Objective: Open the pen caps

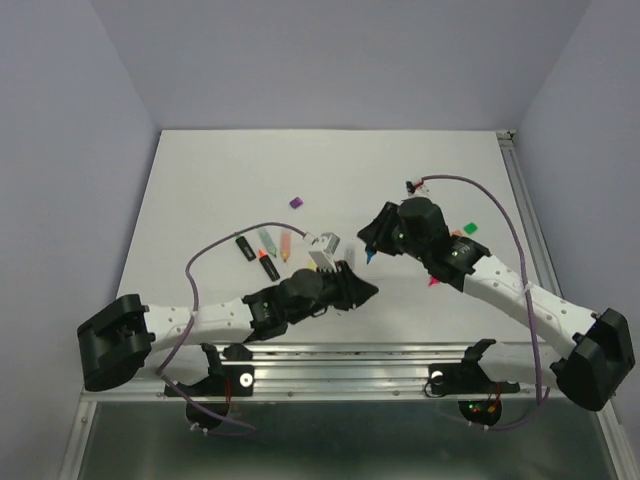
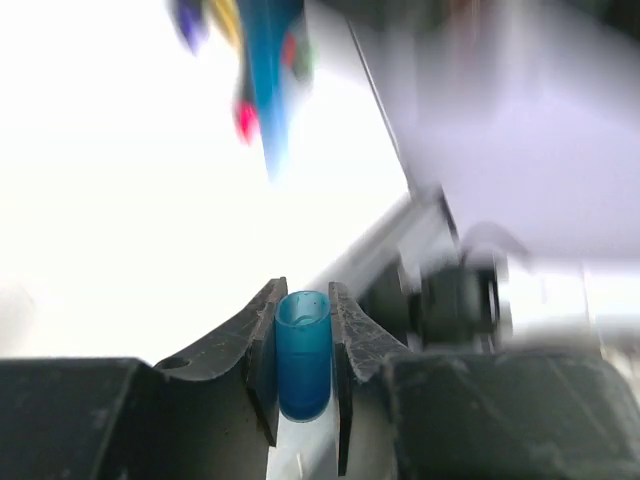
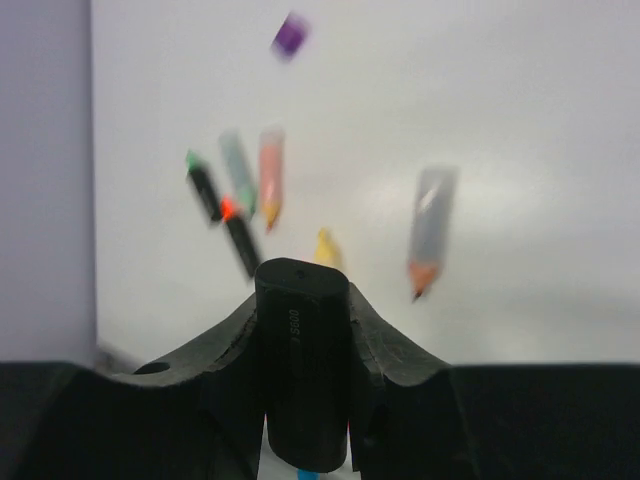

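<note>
The left gripper carries the blue pen cap down and to the left in the top view next, to release it on bare tabletop beside the orange-ended highlighter.
A translucent blue pen cap (image 2: 303, 350) stands upright between the fingers of my left gripper (image 2: 303, 300), which is shut on it; its open end faces up. My right gripper (image 3: 302, 290) is shut on a black highlighter body (image 3: 302, 370). The highlighter's bare blue tip (image 1: 370, 258) points down below the right gripper (image 1: 372, 240). In the top view the left gripper (image 1: 365, 291) sits just below and left of that tip, apart from it. A loose purple cap (image 1: 296, 202) lies farther back and a green cap (image 1: 469, 229) lies right of the right arm.
Several highlighters lie left of centre: a black one (image 1: 245, 248), a mint one (image 1: 266, 240), an orange pastel one (image 1: 285, 245) and a black one with an orange end (image 1: 268, 265). A pink piece (image 1: 434, 281) lies under the right arm. Cables loop over both arms.
</note>
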Motion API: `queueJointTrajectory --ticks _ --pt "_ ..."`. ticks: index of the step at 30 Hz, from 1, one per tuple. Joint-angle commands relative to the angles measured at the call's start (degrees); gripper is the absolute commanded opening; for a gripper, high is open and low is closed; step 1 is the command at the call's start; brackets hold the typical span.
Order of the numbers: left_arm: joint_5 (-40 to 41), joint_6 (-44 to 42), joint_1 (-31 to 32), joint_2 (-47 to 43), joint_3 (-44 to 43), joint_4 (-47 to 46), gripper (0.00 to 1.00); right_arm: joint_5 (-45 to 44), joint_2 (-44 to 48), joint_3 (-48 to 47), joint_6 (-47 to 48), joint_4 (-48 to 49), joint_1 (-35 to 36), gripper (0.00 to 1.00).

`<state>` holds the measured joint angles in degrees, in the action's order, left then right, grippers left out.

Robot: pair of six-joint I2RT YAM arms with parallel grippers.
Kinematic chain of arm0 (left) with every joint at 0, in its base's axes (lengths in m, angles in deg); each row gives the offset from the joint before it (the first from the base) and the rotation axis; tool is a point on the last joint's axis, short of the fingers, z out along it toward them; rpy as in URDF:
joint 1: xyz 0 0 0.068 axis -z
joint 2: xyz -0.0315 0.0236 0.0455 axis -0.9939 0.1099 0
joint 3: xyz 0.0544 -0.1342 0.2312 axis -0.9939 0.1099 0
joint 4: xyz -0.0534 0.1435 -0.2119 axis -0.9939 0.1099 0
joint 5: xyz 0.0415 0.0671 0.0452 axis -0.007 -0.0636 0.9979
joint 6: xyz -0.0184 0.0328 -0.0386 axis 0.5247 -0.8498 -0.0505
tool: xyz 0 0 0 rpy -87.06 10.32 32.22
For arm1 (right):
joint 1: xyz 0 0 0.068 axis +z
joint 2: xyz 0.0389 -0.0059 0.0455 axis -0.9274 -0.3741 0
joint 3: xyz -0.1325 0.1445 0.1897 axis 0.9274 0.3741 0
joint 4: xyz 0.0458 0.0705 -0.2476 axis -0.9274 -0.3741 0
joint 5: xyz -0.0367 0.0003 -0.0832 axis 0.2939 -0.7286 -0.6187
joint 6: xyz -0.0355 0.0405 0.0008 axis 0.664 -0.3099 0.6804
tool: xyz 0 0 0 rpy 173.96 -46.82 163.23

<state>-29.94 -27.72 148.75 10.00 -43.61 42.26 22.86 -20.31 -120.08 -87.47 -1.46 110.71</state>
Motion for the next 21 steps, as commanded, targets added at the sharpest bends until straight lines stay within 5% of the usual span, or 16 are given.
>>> queueJointTrajectory --ticks 1,9,12,15,21 --pt "-3.1 7.3 11.0 -4.6 8.8 4.1 0.00 -14.8 -2.7 -7.4 6.4 5.0 -16.3 0.01" --pt "0.4 12.2 15.1 -7.3 10.5 11.0 0.00 -5.3 -8.5 -13.3 11.9 4.2 -25.5 0.01" --pt "7.8 12.5 13.6 -6.8 5.6 25.3 0.00 -3.8 -7.7 -9.7 12.1 1.2 -25.5 0.01" --pt "11.6 11.0 6.9 -5.8 0.0 36.5 0.00 -3.9 -6.1 -1.5 11.9 0.4 -25.5 0.03" --pt "10.7 6.0 -8.7 -6.4 -1.3 39.5 0.05 -3.1 -5.3 10.4 9.4 0.6 -25.5 0.13"
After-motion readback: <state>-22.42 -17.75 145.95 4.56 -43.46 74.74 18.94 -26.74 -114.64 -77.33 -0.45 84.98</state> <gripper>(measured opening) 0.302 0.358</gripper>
